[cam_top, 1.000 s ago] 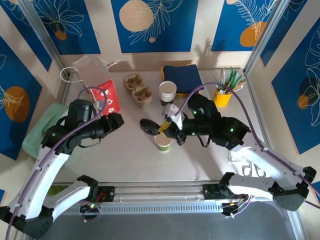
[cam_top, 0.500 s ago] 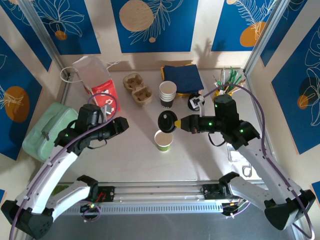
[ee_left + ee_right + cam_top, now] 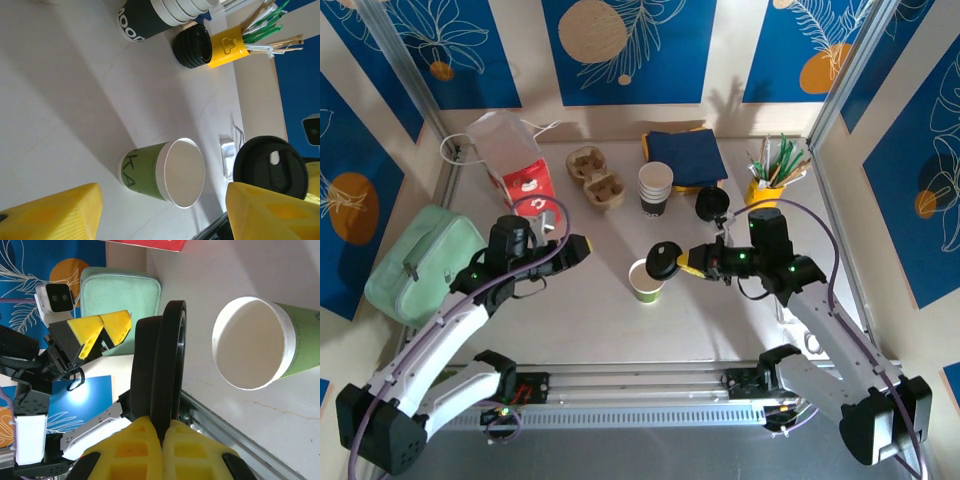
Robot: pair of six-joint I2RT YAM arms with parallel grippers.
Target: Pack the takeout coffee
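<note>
My right gripper is holding the black lid, and the lime-green cup has its top open. I will move the gripper down and across to the cup's opening [image 3: 639, 274] [image 3: 254, 343] and let go of the lid on the cup's rim.
The takeout coffee, a lime-green paper cup [image 3: 646, 283], stands upright and lidless in the middle of the table. My right gripper [image 3: 688, 262] is shut on the edge of a round black lid [image 3: 663, 259], held tilted just above and right of the cup's rim. The right wrist view has the lid [image 3: 160, 365] edge-on between the yellow fingers [image 3: 165, 427], with the cup's open mouth [image 3: 250, 350] beside it. My left gripper [image 3: 582, 245] is open to the cup's left. In its own view the cup [image 3: 142, 170] lies ahead between the open fingers [image 3: 162, 200], the lid [image 3: 270, 167] beyond.
A stack of white-rimmed cups [image 3: 655, 187], a pile of black lids [image 3: 712, 203] and a yellow stirrer holder [image 3: 766, 190] stand behind. Blue napkins [image 3: 685, 155], cardboard carriers [image 3: 597, 178] and a red paper bag [image 3: 510, 160] are at the back; a green pouch [image 3: 420, 260] lies left.
The right gripper lowered the black lid and carried it to the cup's right rim. The left gripper moved right toward the cup.
</note>
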